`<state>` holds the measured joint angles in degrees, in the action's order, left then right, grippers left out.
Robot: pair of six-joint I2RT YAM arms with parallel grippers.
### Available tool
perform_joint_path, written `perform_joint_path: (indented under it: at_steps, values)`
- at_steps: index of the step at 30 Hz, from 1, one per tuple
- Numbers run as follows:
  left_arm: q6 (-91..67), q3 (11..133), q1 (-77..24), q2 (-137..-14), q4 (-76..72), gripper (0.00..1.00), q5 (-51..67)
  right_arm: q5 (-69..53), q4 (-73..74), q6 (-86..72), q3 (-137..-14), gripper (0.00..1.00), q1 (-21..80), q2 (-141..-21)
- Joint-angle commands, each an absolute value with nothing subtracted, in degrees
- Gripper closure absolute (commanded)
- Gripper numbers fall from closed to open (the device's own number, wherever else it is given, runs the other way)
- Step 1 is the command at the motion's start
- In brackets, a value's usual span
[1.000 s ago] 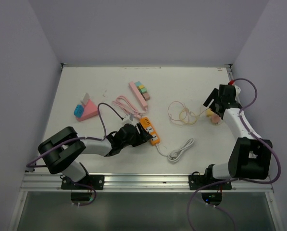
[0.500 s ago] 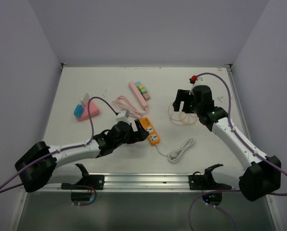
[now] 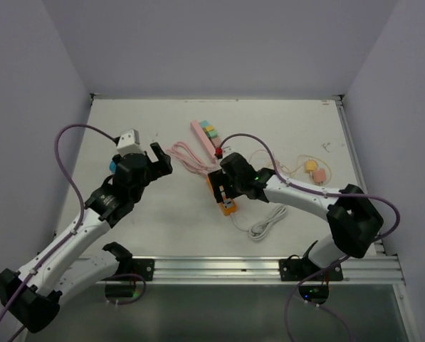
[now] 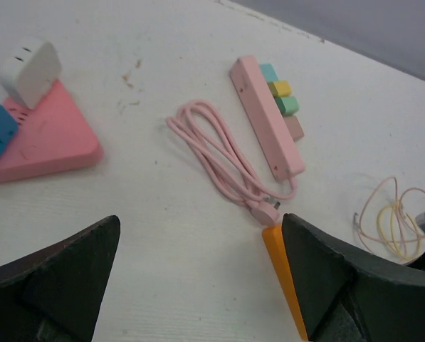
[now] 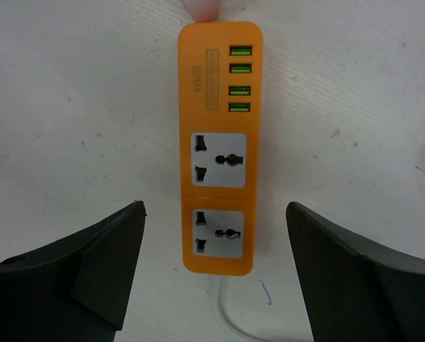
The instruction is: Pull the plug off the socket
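My right gripper moves down onto the seam between the socket strip's outlets next and closes across both long sides of the strip, lying straight below the gripper's fingers.
The orange socket strip (image 5: 198, 71) lies flat on the white table, and both of its outlets are empty. The pink plug (image 4: 264, 211) lies loose on the table at the strip's USB end, still joined to its coiled pink cable (image 3: 187, 157). My right gripper (image 5: 216, 206) hangs open straight above the strip (image 3: 228, 206), one finger on each side and neither touching it. My left gripper (image 4: 201, 221) is raised and open, back to the left of the strip (image 4: 280, 263), with nothing between its fingers. Only the plug's tip (image 5: 201, 8) shows in the right wrist view.
A pink power strip (image 3: 206, 137) with coloured plugs lies at the back. A pink wedge (image 4: 41, 139) carries a white adapter (image 4: 28, 71) at the left. The strip's white cable (image 3: 265, 224) coils at the front. A thin yellow cable (image 3: 269, 171) lies at the right.
My left gripper has opened, lifted off the orange strip's end and pulled back to the left. My right arm has swung from the far right to above the strip.
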<state>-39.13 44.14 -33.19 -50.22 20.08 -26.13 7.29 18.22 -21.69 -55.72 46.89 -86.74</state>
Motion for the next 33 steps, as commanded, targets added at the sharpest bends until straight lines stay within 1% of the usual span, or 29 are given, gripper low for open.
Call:
perform_joint_path:
  at_steps: [1, 6, 9, 12, 13, 15, 16, 18, 19, 22, 24, 28, 33]
  values:
    - [-29.1, 46.8, -32.4, -45.7, 26.4, 0.0, -36.8, 13.6, 18.1, -25.0, -59.6, 0.16, 49.7, -91.4]
    - [-25.3, 44.8, -32.3, -40.0, 27.5, 0.01, -44.2, 18.9, 20.1, -28.9, -60.6, 0.19, 51.2, -96.6]
    - [-23.7, 43.5, -32.3, -37.6, 27.7, 0.0, -46.3, 19.0, 20.6, -28.7, -61.3, 0.23, 51.8, -98.4]
    - [-23.6, 41.1, -32.3, -34.2, 27.2, 0.0, -49.0, 18.6, 20.5, -29.1, -60.9, 0.31, 52.2, -99.1]
    - [-24.0, 39.9, -32.3, -33.7, 27.2, 0.0, -49.5, 18.7, 20.8, -29.4, -60.5, 0.38, 52.2, -99.0]
    - [-24.1, 39.4, -32.3, -33.0, 26.9, 0.0, -49.9, 20.2, 21.0, -29.7, -59.1, 0.48, 52.2, -97.6]
    - [-24.1, 39.4, -32.3, -33.0, 27.0, 0.01, -50.2, 20.7, 21.8, -29.8, -58.5, 0.57, 52.2, -97.0]
    - [-24.3, 39.4, -32.3, -33.1, 27.2, 0.0, -50.9, 23.2, 22.5, -30.0, -57.3, 0.66, 52.0, -95.5]
    - [-24.4, 39.4, -32.3, -33.6, 27.2, 0.0, -51.1, 24.5, 22.9, -30.0, -56.3, 0.76, 51.9, -94.2]
    - [-24.4, 39.4, -32.3, -34.7, 27.2, 0.0, -51.0, 27.1, 24.5, -29.4, -55.1, 0.9, 49.8, -91.8]
    - [-24.4, 39.6, -32.3, -35.6, 27.2, 0.0, -51.0, 27.1, 24.1, -28.7, -54.6, 0.93, 47.7, -90.7]
    - [-24.2, 39.7, -32.3, -36.1, 27.2, 0.0, -50.5, 23.7, 20.9, -26.8, -54.0, 0.97, 38.1, -90.3]
    - [-24.2, 39.6, -32.3, -35.8, 27.2, 0.0, -50.4, 23.3, 19.3, -25.2, -59.8, 0.99, 28.5, -95.3]
